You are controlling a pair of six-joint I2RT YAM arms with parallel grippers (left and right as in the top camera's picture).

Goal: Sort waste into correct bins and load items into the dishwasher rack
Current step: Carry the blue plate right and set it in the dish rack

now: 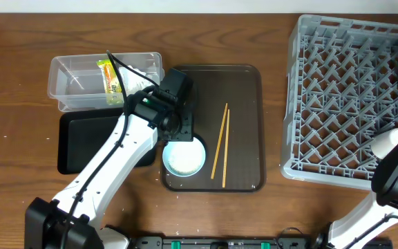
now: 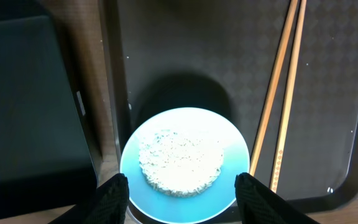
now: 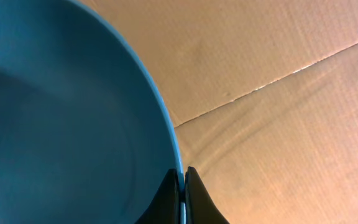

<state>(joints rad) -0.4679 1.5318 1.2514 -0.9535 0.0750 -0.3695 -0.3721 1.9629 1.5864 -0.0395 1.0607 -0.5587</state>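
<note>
My right gripper is to move over the empty rack wires next and go down to release the plate (image 3: 73,112), because those pegs are below and to its left in the overhead view.
A bowl (image 1: 184,158), blue inside, holds a heap of white rice (image 2: 180,162) and stands at the front left of the brown serving tray (image 1: 244,90). My left gripper (image 2: 182,179) is open, with one finger on each side of the bowl, just above it. Two wooden chopsticks (image 1: 220,142) lie on the tray to the bowl's right. My right gripper (image 3: 183,171) is shut on the rim of the blue plate (image 3: 73,112), beyond the overhead view's right edge. The snack wrapper (image 1: 109,77) lies in the clear tub (image 1: 68,76). A white cup lies in the rack.
The shallow black tray (image 1: 88,142) lies in front of the clear tub, just left of the brown tray. The grey dishwasher rack (image 1: 351,97) fills the right side. Brown cardboard (image 3: 291,93) lies behind the plate in the right wrist view.
</note>
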